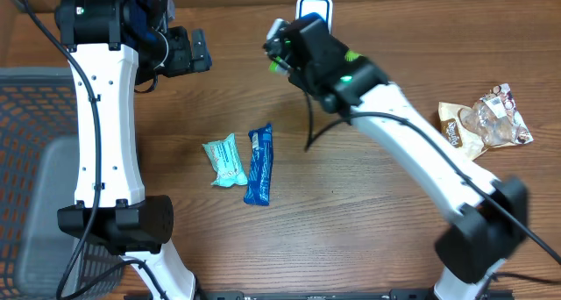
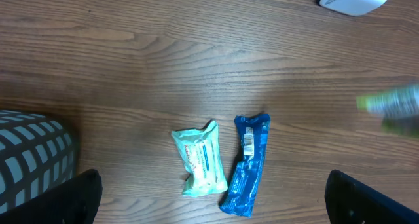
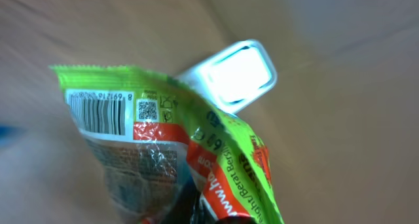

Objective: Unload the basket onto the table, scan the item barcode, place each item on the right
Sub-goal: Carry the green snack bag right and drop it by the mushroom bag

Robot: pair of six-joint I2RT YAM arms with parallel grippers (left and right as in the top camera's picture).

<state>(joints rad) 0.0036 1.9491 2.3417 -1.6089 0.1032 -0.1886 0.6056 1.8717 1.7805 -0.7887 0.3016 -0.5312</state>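
Next, my right gripper swings from the scanner toward the brown and clear snack bag (image 1: 485, 125) and releases the packet there, as it lies apart from the mid-table packets.
My right gripper (image 1: 280, 50) is shut on a green and orange snack packet (image 3: 216, 145), held up close to the white scanner (image 3: 237, 73) at the table's far edge (image 1: 314, 9). The packet's barcode (image 3: 98, 112) shows at its upper left in the right wrist view, beside a small QR code. The right fingers are mostly hidden behind the packet. My left gripper (image 1: 195, 50) hangs open and empty at the upper left, high above the table. Its dark fingertips (image 2: 82, 198) stand far apart in the left wrist view.
A mint-green packet (image 1: 225, 161) and a blue packet (image 1: 259, 166) lie side by side mid-table, also in the left wrist view as the mint packet (image 2: 200, 160) and blue packet (image 2: 247, 164). A brown and clear snack bag (image 1: 486, 120) lies at the right. A grey mesh basket (image 1: 35, 160) stands left.
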